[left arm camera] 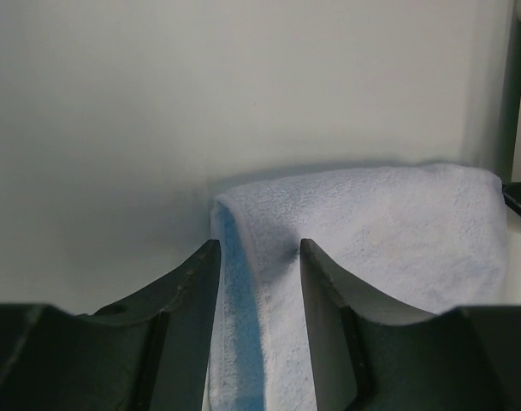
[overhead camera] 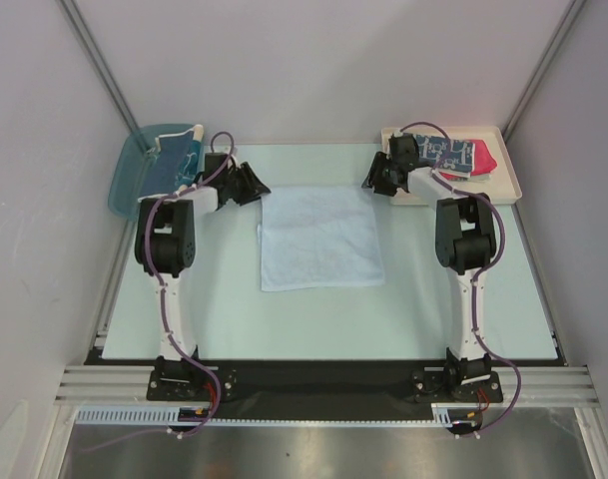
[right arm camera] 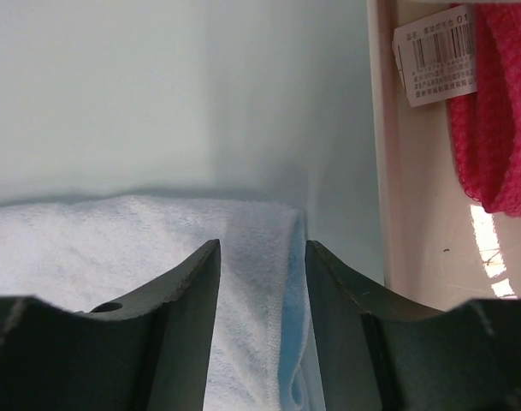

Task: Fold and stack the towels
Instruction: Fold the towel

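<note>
The folded edge already lies loose between the fingers of my left gripper, so next my left gripper should stay low and close its fingers together on the towel's far corner [overhead camera: 269, 196] [left arm camera: 256, 227].
A plain light-blue terry towel [overhead camera: 318, 238] lies folded flat in the middle of the table. My left gripper [overhead camera: 252, 185] is at its far left corner and my right gripper [overhead camera: 375, 178] is at its far right corner. In the left wrist view the left gripper [left arm camera: 260, 257] is open, with the towel's folded edge [left arm camera: 243, 248] between the fingers, unpinched. In the right wrist view the right gripper [right arm camera: 262, 257] is open too, astride the towel's right edge [right arm camera: 273, 248]. A navy patterned towel [overhead camera: 453, 152] and a red towel [overhead camera: 483, 160] lie in the tray. A dark-blue towel [overhead camera: 172, 168] lies in the bin.
A translucent blue plastic bin [overhead camera: 129, 170] stands at the far left corner. A cream flat tray [overhead camera: 505, 182] stands at the far right; its rim [right arm camera: 405, 188] and the red towel [right arm camera: 500, 103] with a barcode tag show beside the right gripper. Grey walls close in three sides.
</note>
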Tool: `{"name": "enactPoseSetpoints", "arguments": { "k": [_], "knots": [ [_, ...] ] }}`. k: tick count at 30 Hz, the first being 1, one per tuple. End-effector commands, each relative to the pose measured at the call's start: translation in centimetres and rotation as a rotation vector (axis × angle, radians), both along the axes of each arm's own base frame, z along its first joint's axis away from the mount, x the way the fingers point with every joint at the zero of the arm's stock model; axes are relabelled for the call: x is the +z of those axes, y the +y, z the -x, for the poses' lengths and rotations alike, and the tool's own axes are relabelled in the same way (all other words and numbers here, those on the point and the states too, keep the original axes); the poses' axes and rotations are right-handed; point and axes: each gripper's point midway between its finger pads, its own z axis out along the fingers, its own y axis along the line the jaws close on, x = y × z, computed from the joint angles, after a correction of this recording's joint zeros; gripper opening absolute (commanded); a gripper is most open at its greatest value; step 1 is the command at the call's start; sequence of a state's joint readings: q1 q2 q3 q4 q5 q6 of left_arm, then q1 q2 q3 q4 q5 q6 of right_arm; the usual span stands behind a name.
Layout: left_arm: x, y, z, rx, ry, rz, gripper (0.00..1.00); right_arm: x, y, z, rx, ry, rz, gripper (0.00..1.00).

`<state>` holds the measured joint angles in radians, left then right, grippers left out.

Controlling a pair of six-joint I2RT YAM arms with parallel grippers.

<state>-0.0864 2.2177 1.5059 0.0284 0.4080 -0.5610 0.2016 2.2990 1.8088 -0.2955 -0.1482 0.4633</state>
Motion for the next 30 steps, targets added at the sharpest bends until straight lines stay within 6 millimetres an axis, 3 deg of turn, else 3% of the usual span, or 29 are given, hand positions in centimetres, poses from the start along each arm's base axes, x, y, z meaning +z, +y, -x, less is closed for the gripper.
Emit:
{"name": "enactPoseSetpoints", "arguments": {
  "k": [1, 11, 18, 23, 30],
  "knots": [
    [1.9, -0.9, -1.6, -0.024, -0.067, 0.069, 0.46, -0.1, -0.5, -1.3, -0.018, -0.014, -0.022, 0.49],
    [1.4, -0.7, -2.7, 0.002, -0.058, 0.077, 0.36, -1.1, -0.4, -1.7, -0.02, 0.011, -0.047, 0.45],
    [2.1, -0.4, -3.8, 0.003, -0.085, 0.055, 0.26, -0.9, -0.5, -2.9, -0.032, -0.009, -0.054, 0.31],
    [3.7, 0.0, -4.9, 0.007, -0.14, 0.035, 0.17, 0.2, -0.8, -4.1, -0.037, -0.06, -0.06, 0.14],
    [5.9, 0.9, -5.9, 0.023, -0.212, -0.005, 0.07, 3.5, -0.7, -5.7, -0.027, -0.166, -0.075, 0.05]
  ]
}}
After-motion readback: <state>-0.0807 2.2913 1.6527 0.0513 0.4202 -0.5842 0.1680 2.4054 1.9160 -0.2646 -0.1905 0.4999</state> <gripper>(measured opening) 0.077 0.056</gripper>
